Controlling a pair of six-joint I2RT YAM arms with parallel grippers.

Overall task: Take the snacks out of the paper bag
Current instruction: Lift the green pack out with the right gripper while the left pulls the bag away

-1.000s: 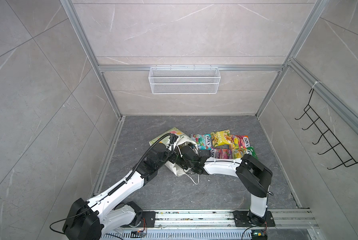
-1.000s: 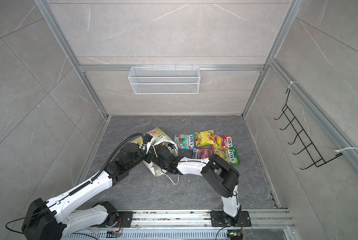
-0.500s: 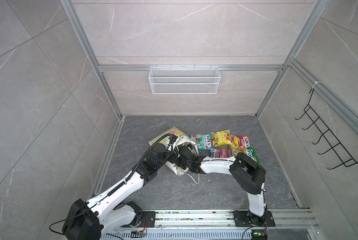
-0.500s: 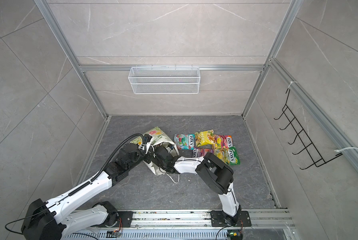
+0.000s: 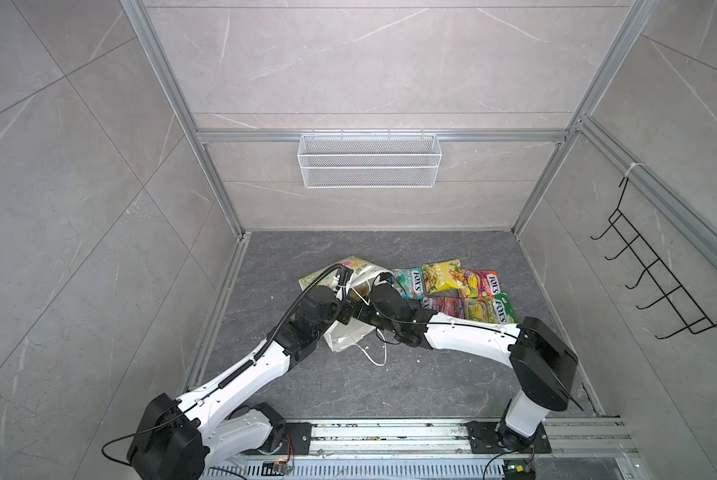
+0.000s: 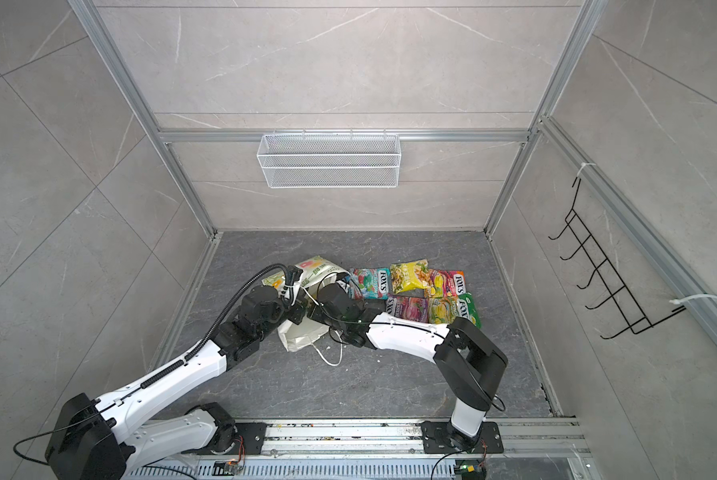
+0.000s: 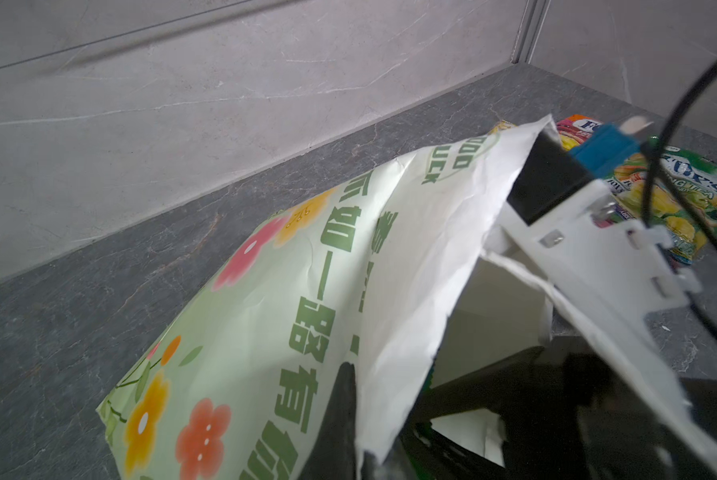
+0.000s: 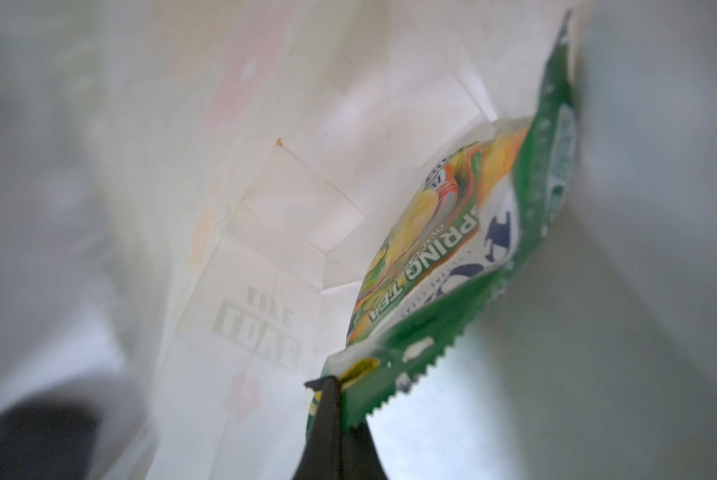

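My left gripper swings up and away from the flat snacks next, over the bag's closed end, and releases the bag's rim, because the bag lies on its side.
The paper bag lies on its side on the grey floor, mouth toward the right. My left gripper is shut on the rim of the bag and holds the mouth open. My right gripper reaches inside the bag; its tips are hidden in both top views. It is shut on the corner of a green snack packet. Several snacks lie flat right of the bag: teal-red, yellow, orange-pink, purple and green.
A white wire basket hangs on the back wall and a black hook rack on the right wall. The bag's white cord handle trails on the floor. The arms' rail runs along the front edge.
My right gripper pushed deeper into the bag and shut on the green packet; its arm has now shifted slightly back to the right. The left gripper has kept its hold on the rim.
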